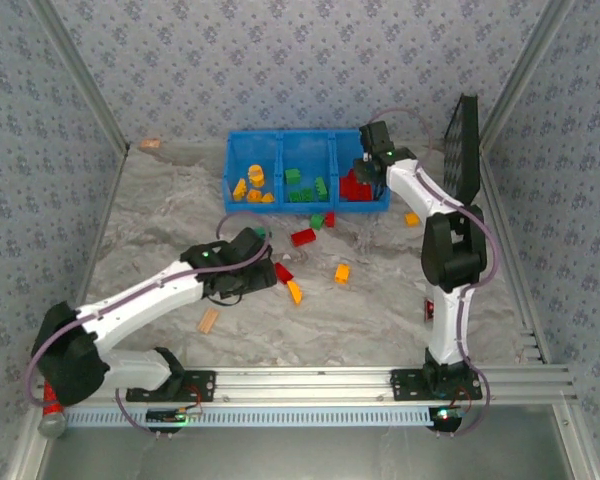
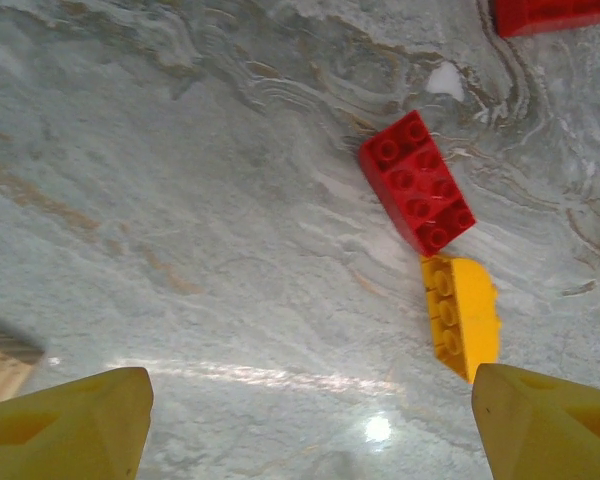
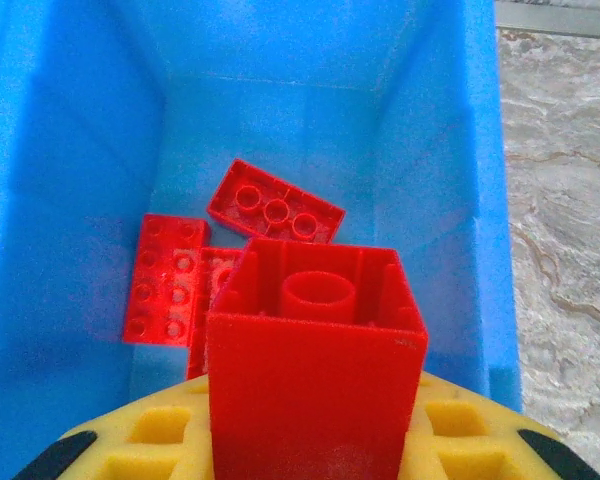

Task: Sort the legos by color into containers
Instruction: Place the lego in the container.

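I should move my right gripper down into the red-lego section of the blue bin next and let go of the red square brick (image 3: 315,370), because the other red legos are below the gripper.
The blue bin (image 1: 305,140) holds orange-yellow legos (image 1: 252,186) in its left compartment, green legos (image 1: 306,187) in the middle one and red legos (image 3: 165,280) in the right one. My right gripper (image 1: 370,168) hangs over the right compartment (image 3: 70,150), shut on a red square brick (image 3: 315,370) held plain side up. My left gripper (image 2: 310,420) is open low over the table, nothing between its yellow fingers (image 2: 65,425). Just ahead of it lie a red brick (image 2: 417,182) and an orange-yellow brick (image 2: 463,315), touching end to end.
Loose legos lie in front of the bin: red (image 1: 302,237), green (image 1: 318,221), orange (image 1: 341,272) and orange (image 1: 412,219). A tan wooden block (image 1: 208,320) sits near the left arm. The black grid panel (image 1: 467,150) stands at the right wall.
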Motion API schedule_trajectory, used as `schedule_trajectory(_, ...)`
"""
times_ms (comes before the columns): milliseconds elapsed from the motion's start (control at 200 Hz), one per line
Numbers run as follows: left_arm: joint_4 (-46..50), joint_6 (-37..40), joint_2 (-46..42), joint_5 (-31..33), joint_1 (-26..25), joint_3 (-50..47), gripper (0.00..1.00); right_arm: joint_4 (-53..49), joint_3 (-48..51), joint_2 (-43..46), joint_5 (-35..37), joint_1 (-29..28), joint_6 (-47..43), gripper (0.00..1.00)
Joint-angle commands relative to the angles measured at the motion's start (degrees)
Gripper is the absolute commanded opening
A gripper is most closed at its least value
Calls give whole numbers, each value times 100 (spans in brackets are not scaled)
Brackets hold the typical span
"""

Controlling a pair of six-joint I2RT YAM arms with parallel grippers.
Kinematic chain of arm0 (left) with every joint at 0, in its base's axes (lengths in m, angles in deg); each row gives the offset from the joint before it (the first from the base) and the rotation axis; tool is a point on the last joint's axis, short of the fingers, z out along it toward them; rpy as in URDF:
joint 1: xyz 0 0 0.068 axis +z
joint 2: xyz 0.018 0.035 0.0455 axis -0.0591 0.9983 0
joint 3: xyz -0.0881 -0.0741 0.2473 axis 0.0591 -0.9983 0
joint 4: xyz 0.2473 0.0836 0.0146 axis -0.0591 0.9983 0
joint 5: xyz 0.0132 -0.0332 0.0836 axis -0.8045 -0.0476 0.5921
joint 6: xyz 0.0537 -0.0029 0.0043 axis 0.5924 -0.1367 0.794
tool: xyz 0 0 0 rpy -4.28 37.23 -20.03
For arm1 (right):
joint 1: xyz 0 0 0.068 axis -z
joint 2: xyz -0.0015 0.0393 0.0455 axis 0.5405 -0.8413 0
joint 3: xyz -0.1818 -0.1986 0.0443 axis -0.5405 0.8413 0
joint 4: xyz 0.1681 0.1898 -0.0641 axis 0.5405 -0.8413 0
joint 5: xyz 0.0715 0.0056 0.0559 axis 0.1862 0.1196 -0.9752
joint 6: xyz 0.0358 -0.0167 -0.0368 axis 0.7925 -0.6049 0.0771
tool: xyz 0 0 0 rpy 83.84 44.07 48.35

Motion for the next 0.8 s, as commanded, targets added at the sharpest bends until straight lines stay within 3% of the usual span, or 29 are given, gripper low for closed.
schedule_trajectory(0,-192,-347,392,113,-201,432,83,-119,-425,-352,-254,92,-111,25)
schedule_trajectory(255,-366,-547,1392,-309,-511,862,83,-181,-585,-706,-314,188,-51,29)
schedule_trajectory(650,-532,-476,2694,-980,-575,1574,79,-81,-427,-519,-346,203,36,53)
schedule_trajectory(795,-483,-450,2958,-1091,-574,1609,73,36,-172,-246,-379,201,71,54)
